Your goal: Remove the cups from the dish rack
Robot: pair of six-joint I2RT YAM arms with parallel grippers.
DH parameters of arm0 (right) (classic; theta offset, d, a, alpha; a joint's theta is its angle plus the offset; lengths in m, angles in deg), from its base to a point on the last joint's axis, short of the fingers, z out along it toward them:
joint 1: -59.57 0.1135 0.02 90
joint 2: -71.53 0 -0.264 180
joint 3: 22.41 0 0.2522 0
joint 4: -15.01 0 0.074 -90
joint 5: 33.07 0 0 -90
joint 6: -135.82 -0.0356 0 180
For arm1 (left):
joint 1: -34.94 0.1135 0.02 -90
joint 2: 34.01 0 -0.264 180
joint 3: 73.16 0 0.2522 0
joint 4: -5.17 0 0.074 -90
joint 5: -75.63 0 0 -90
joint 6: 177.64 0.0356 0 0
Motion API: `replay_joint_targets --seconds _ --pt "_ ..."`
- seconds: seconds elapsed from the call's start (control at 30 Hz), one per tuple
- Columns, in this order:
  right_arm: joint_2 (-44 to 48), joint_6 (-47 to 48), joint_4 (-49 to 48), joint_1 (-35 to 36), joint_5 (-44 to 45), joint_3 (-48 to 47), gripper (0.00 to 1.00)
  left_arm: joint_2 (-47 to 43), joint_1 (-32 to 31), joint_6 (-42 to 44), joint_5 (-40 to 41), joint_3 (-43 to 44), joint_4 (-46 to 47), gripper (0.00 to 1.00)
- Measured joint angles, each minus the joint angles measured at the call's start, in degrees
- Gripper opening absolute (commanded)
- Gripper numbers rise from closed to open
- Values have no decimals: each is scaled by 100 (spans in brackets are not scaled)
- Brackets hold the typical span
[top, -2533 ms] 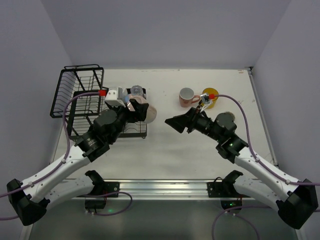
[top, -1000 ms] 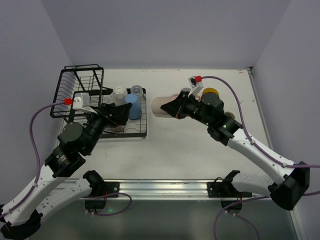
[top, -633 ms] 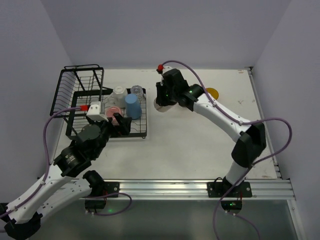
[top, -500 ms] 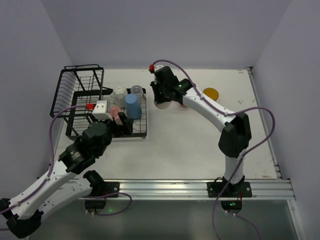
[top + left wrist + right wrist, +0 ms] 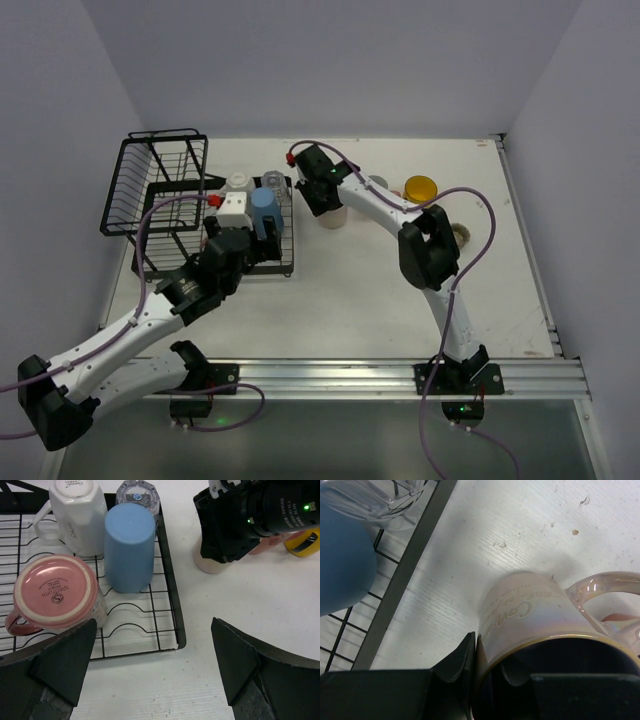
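My left gripper will move outward and down next until its open fingers are on either side of the blue cup's upturned base (image 5: 263,197) (image 5: 130,523), because the base is below and outward of them.
The black wire dish rack (image 5: 160,200) stands at the back left. Its tray section holds an upturned pink mug (image 5: 54,594), a blue cup (image 5: 129,547), a white mug (image 5: 80,515) and a clear glass (image 5: 137,492). My left gripper (image 5: 152,680) hangs open over the table at the tray's near right corner, with nothing between its jaws. My right gripper (image 5: 322,198) is shut on the rim of a pearly beige mug (image 5: 530,615), one finger outside (image 5: 460,665) and one inside. The mug (image 5: 333,215) is upright at the table, just right of the rack.
A yellow cup (image 5: 420,187) sits on the table at the back right, and a pink mug (image 5: 272,542) shows partly behind the right arm. Another cup (image 5: 463,233) peeks out beside the right arm's elbow. Walls close in the table on three sides.
The right arm has swung left with the beige mug and brought it down beside the rack. The left gripper has come forward along the tray to its right corner, still open.
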Motion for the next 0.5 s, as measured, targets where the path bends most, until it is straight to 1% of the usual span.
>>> replay_joint_targets --seconds 0.07,0.1,0.13,0.23,0.27,0.33,0.37,0.47,0.5 --pt "-20 17 -17 -70 -87 -2 8 188 0 9 131 2 131 100" --pt "-20 22 -31 -92 -94 -4 15 273 0 9 177 11 186 100" --pt "-20 37 -50 -122 -92 -11 31 400 0 11 254 20 256 100" --pt "0 107 -170 -186 -61 -11 47 658 42 20 348 28 424 100" --pt "26 118 -219 -205 -79 -11 60 739 70 37 356 33 487 100" --pt "140 140 -262 -240 -76 -4 69 885 192 52 345 35 603 100" --pt "229 157 -308 -251 -79 31 75 955 264 61 332 55 638 100" --pt "734 160 -428 -267 -122 260 80 1167 470 111 313 164 728 100" --pt "957 157 -459 -267 -164 345 81 1257 525 133 310 223 772 100"
